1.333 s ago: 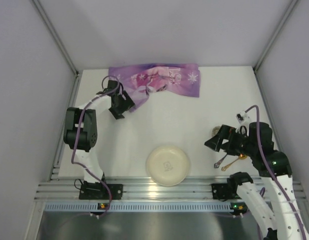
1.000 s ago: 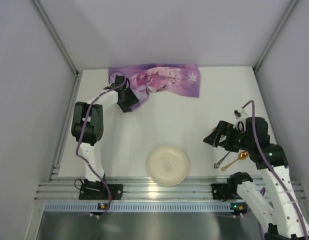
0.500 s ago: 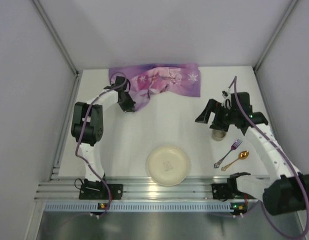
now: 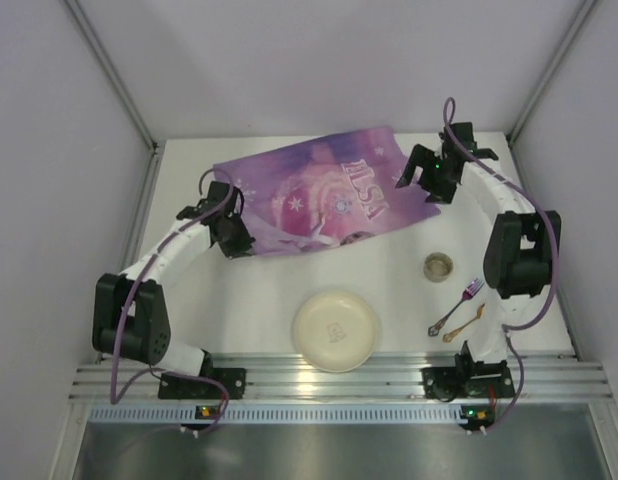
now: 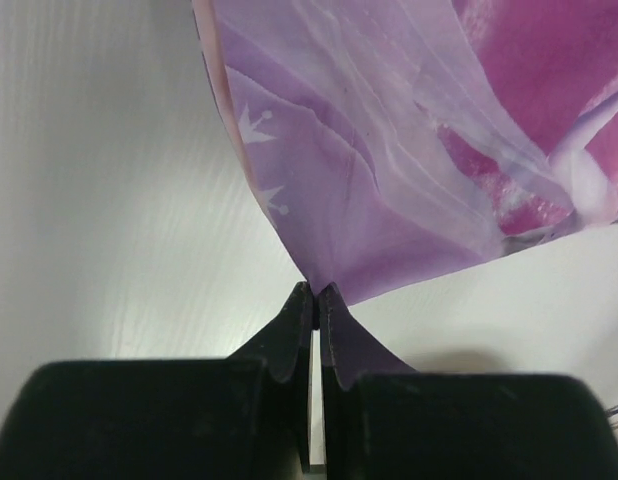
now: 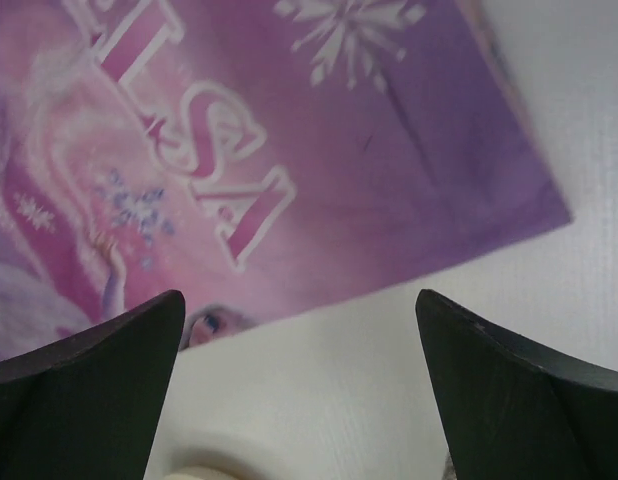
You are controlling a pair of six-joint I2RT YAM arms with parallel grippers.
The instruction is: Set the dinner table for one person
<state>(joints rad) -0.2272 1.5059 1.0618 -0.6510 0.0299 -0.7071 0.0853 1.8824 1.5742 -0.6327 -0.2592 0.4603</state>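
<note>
My left gripper will next pull the placemat's corner back toward the aluminium bar and let go of it on the bare tabletop, because folds still bunch the placemat's near edge.
The purple "ELSA" placemat (image 4: 319, 195) lies spread across the back of the white dinner table (image 4: 389, 290), slanting down to the left. My left gripper (image 4: 239, 240) is shut on the placemat's near left corner. In the left wrist view the fingertips (image 5: 316, 292) pinch the cloth's point, and the placemat (image 5: 389, 150) fans out beyond them. My right gripper (image 4: 417, 186) hovers open at the mat's right edge with nothing in it. In the right wrist view the mat's near right corner (image 6: 289, 150) lies beyond its right finger.
A cream plate (image 4: 336, 330) sits near the front middle. A small cup (image 4: 438, 266) stands to its right, with a silver fork (image 4: 457, 305) and a gold spoon (image 4: 469, 322) nearer the front. A ribbed aluminium rail (image 4: 339, 378) runs along the near edge.
The left gripper shut on the bunched placemat and drew it toward the near left, so it now lies spread out. The right arm swung from beside the cutlery to the mat's right edge.
</note>
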